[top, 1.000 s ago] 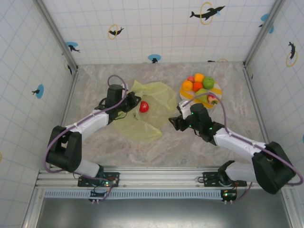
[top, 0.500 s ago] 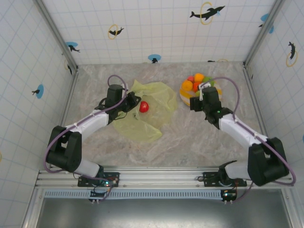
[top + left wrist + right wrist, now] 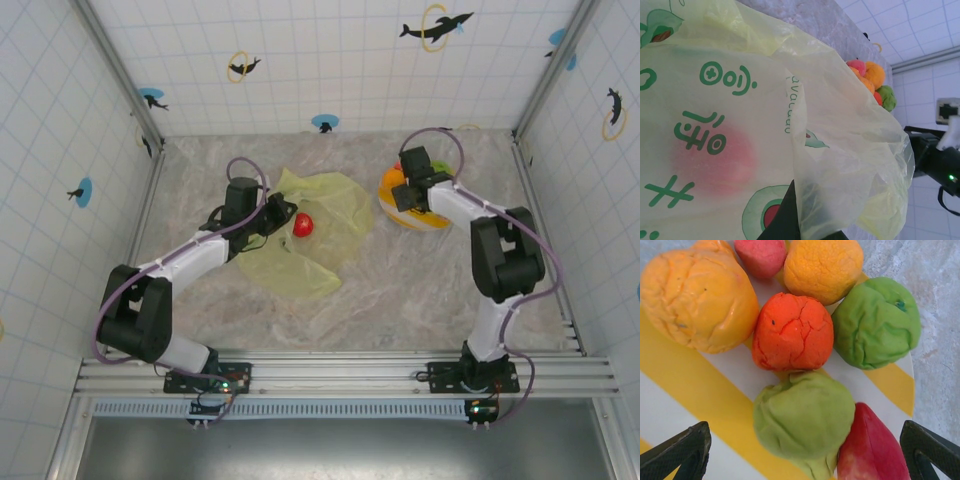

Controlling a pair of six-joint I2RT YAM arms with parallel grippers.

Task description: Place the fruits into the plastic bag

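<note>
I will lower my right gripper straight down next and close it on the pear, since the green pear (image 3: 805,417) is between its open fingers above the striped plate (image 3: 685,405).
The plastic bag (image 3: 318,222) lies spread on the table, yellow-green with green avocado prints. My left gripper (image 3: 279,212) is shut on its edge; in the left wrist view the film (image 3: 840,150) passes between the dark fingers (image 3: 784,220). A red apple (image 3: 303,224) lies inside, a red blur through the film (image 3: 715,157). My right gripper (image 3: 805,460) hangs open right above the striped plate (image 3: 685,405), over the green pear (image 3: 805,417). Around it lie a red fruit (image 3: 870,447), a green apple (image 3: 877,322), a red-orange fruit (image 3: 792,330), two oranges (image 3: 695,300) and a pink piece (image 3: 762,255).
The plate (image 3: 436,217) sits at the back right, close to the bag's right edge. Marbled table surface (image 3: 400,290) lies between the bag and the arm bases. Tiled walls (image 3: 60,150) close in the sides and back. The right arm (image 3: 935,160) shows beyond the bag.
My right arm has swung from mid-table back and down to the plate and now hovers over the fruits. The left arm, bag and red apple have stayed put.
</note>
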